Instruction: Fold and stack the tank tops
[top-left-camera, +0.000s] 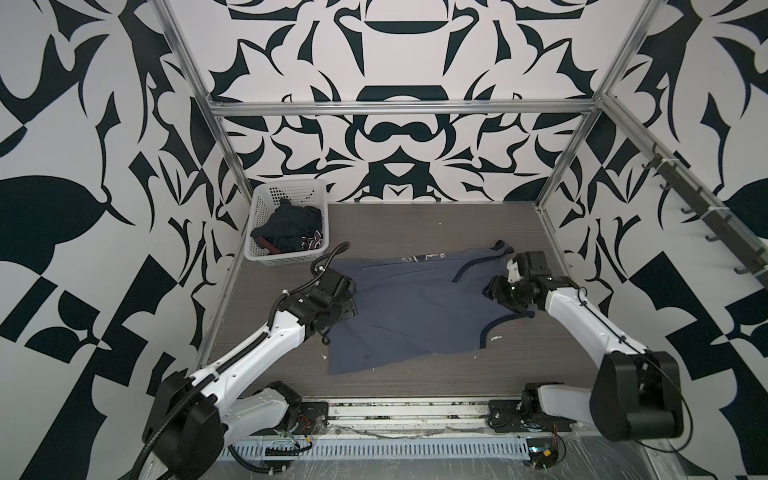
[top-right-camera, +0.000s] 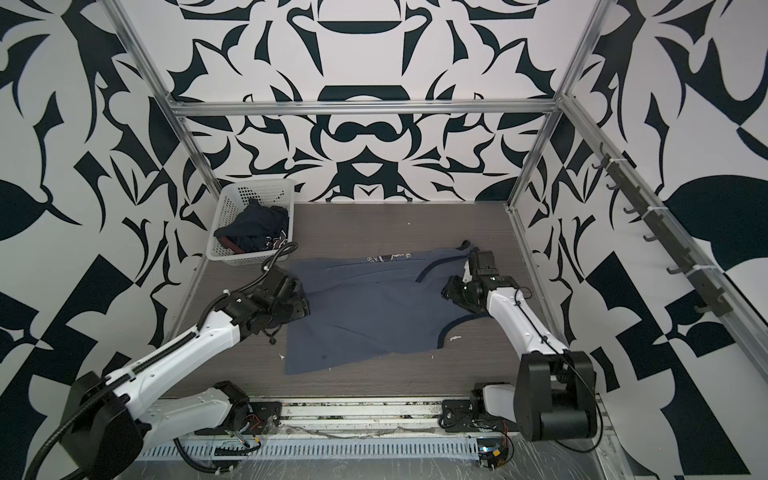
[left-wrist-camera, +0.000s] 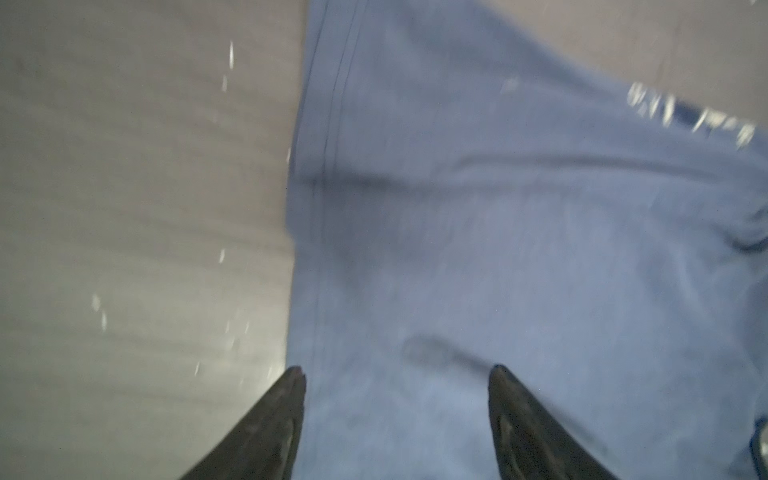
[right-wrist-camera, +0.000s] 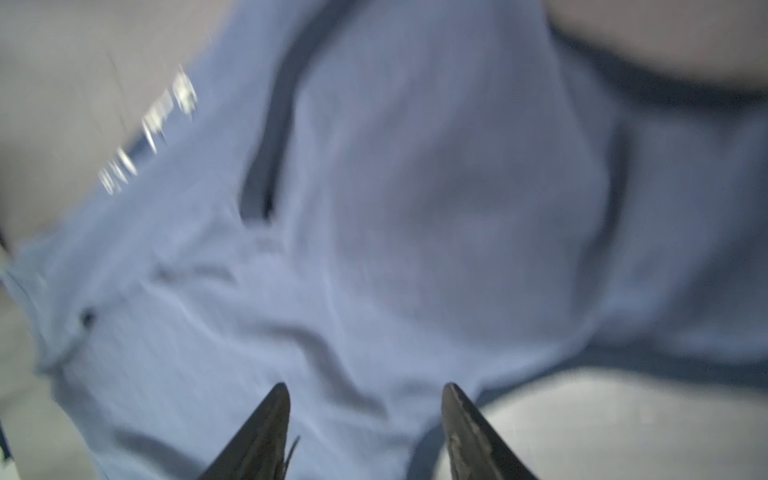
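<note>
My right gripper should next bring its open fingers back and down around the navy trim of the slate-blue tank top's near armhole corner (top-left-camera: 483, 344), which lies below and toward the base.
The slate-blue tank top (top-left-camera: 407, 311) (top-right-camera: 365, 309) lies spread and creased on the middle of the table, with its navy-trimmed straps toward the right and its hem toward the left. The navy tank top (top-left-camera: 291, 230) (top-right-camera: 253, 228) sits crumpled in the white basket. My left gripper (top-left-camera: 353, 305) (top-right-camera: 305, 305) (left-wrist-camera: 397, 372) is open just over the blue top's left hem edge, nothing pinched between its fingers. Over the top's strap end, my right gripper (top-left-camera: 488, 291) (top-right-camera: 446, 291) (right-wrist-camera: 365, 388) is open with only loose cloth below it. Both wrist views are blurred.
The white perforated basket (top-left-camera: 266, 208) (top-right-camera: 230, 208) stands at the table's back left corner. Bare dark wood-grain table (top-left-camera: 415, 224) shows behind and in front of the top. Small white scraps (top-left-camera: 495, 338) lie near the armhole. A rail of hooks (top-left-camera: 706, 220) runs along the right wall.
</note>
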